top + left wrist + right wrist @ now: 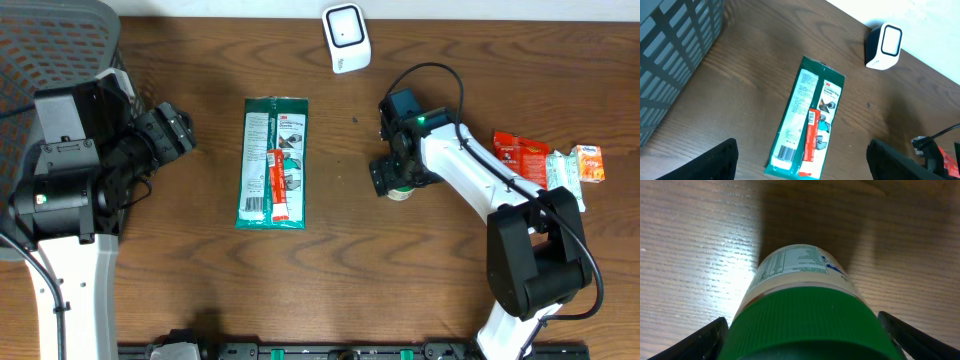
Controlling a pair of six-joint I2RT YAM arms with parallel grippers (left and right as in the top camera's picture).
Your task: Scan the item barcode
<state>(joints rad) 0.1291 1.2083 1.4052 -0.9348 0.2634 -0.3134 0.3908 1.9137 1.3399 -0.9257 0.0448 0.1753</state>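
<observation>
The green cap is already between the open fingers, so my right gripper will go down a little around the bottle [403, 192] next, then close.
A bottle [796, 269] with a ribbed green cap [805, 322] and a white printed label sits between the fingers of my right gripper [802, 342]. The jaws straddle the cap, spread wide, open. From overhead only a little of the bottle [403, 192] shows under the right gripper [392, 180]. The white barcode scanner [346, 38] stands at the table's far edge, apart from the bottle. My left gripper [180, 130] hangs open and empty at the left, above a green packet [810, 120] whose barcode [785, 150] faces up.
The green packet [272, 163] with a red strip lies mid-table. Red and orange snack packets [522, 155] and a small carton [587, 164] lie at the right. A grey mesh basket [50, 40] stands at the far left. The scanner [885, 46] shows in the left wrist view too.
</observation>
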